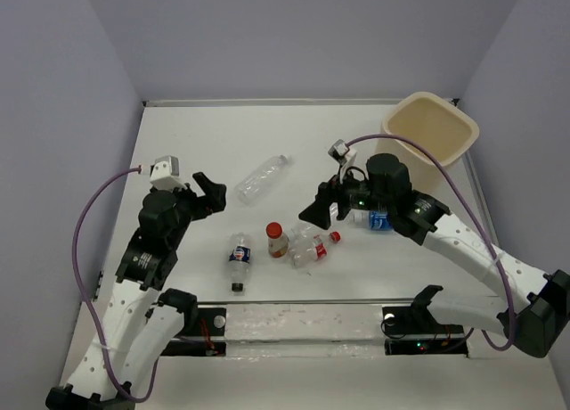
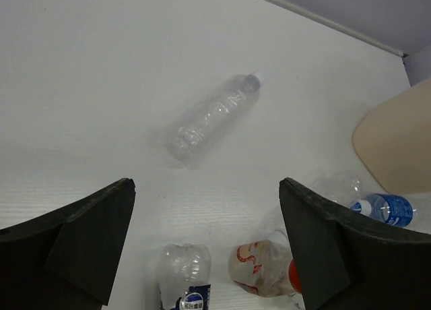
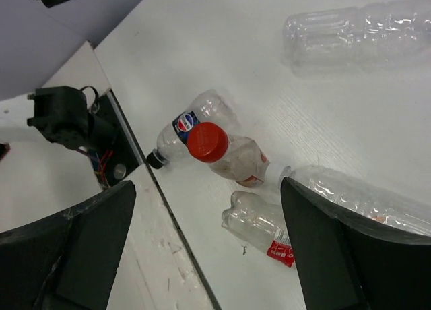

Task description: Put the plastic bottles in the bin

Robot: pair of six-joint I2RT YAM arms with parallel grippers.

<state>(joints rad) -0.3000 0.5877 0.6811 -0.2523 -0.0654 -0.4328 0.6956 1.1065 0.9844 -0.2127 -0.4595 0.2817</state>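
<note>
I will next move my right gripper to the left in the top view and lower my fingers astride the upright bottle's red cap, which lies below there.
Several clear plastic bottles lie on the white table. An unlabelled one (image 1: 263,178) (image 2: 212,118) (image 3: 357,30) rests just beyond my left gripper (image 1: 211,196) (image 2: 205,209), which is open and empty. A dark-capped, blue-labelled bottle (image 1: 239,258) (image 2: 183,276) (image 3: 188,125), a stubby red-capped one (image 1: 277,239) (image 2: 262,269) (image 3: 225,151), a red-labelled one (image 1: 316,248) (image 3: 259,222) and a white-capped one (image 3: 350,195) cluster at centre. My right gripper (image 1: 322,209) (image 3: 207,209) hovers open over that cluster. Another blue-labelled bottle (image 1: 378,219) (image 2: 384,207) lies partly under the right arm. The beige bin (image 1: 432,125) (image 2: 397,145) stands at the far right.
Grey walls close in the table on the left, back and right. A metal rail (image 1: 303,316) (image 3: 135,162) with black clamps and wiring runs along the near edge between the arm bases. A purple cable (image 1: 80,241) loops beside the left arm.
</note>
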